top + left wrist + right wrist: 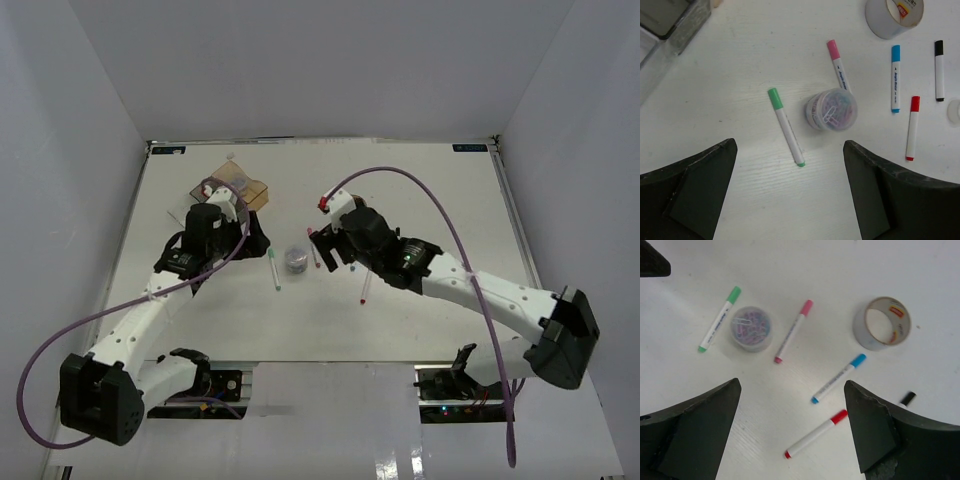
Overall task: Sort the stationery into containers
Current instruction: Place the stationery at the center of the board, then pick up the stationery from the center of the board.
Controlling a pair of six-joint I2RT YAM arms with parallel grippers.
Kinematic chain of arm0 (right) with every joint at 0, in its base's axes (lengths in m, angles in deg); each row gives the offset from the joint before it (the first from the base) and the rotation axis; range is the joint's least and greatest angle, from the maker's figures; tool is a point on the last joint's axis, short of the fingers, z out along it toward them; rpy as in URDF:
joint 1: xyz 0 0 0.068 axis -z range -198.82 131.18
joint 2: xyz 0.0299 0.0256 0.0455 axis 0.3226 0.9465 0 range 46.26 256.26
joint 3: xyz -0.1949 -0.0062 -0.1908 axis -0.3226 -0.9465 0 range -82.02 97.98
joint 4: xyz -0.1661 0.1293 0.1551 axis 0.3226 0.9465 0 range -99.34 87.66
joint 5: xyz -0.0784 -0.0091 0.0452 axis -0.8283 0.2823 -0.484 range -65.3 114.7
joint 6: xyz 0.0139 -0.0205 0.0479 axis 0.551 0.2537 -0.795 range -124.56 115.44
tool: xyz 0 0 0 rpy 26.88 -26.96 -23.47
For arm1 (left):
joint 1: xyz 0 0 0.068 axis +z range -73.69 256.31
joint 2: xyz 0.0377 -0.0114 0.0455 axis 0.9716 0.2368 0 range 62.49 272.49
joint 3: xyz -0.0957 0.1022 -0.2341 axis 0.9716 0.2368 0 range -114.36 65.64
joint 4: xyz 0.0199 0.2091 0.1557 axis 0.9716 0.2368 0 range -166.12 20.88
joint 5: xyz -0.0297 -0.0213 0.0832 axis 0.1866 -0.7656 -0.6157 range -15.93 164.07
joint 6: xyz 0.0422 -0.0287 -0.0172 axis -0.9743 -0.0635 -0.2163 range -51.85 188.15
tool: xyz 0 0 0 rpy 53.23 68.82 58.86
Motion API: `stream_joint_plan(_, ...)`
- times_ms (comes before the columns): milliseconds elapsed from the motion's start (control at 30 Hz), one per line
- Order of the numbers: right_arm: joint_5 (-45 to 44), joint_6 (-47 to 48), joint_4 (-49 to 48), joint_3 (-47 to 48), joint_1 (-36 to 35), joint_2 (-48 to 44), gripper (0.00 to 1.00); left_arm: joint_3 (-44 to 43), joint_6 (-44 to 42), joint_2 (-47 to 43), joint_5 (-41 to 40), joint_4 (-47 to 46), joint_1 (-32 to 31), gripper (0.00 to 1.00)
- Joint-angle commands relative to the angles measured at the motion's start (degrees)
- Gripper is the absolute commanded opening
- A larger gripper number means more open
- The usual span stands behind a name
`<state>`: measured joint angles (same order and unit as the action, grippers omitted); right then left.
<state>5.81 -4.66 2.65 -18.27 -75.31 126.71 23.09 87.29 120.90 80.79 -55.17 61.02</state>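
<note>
The round tub [296, 260] [832, 109] stands below my left gripper and to its right in the top view. The left gripper moves across and down around the tub's sides next.
Five white markers lie on the table. In the left wrist view I see the green marker [786, 126], pink marker [838, 66], blue marker [895, 78], red marker [912, 127] and black marker [939, 70]. A round tub of paper clips [832, 109] stands between green and pink. The tape ring [893, 16] lies beyond, and a small clear round thing [955, 111] is cut off at the right edge. The containers [240, 186] sit at the far left. My left gripper [790, 160] is open above the green marker's end. My right gripper [792, 387] is open above the red marker [815, 434].
White walls enclose the table on three sides. A purple cable [440, 215] arcs over the right arm. The containers' corner [670, 25] shows at the top left of the left wrist view. The black marker [907, 399] is partly hidden behind my right finger.
</note>
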Motion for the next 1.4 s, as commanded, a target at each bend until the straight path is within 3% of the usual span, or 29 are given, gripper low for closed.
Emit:
stream_joint_plan(0, -9.3, -2.27, 4.35, -5.64, 0.76, -8.18, 0.9, -5.6, 1.25, 4.06, -3.35, 0.58, -6.21, 0.98)
stream_joint_plan(233, -14.76, -5.7, 6.82, -17.68, 3.84, -27.77, 0.9, -13.16, 2.05, 19.52, -13.39, 0.67, -15.38, 0.98)
stream_joint_plan(533, -16.61, -11.76, 9.72, -28.14, 5.16, -41.49, 0.9, -18.45, 1.61, 30.0, -18.41, 2.34, -21.97, 0.98)
stream_joint_plan(867, -17.32, -11.94, 10.16, -29.03, 5.6, -43.18, 0.9, -19.51, 2.57, 35.54, -21.22, 3.66, -24.52, 0.94)
stream_joint_plan(1367, -16.61, -12.56, 10.16, -29.38, 5.6, -43.27, 0.9, -21.18, 3.36, 36.25, -21.31, 4.1, -24.88, 0.64)
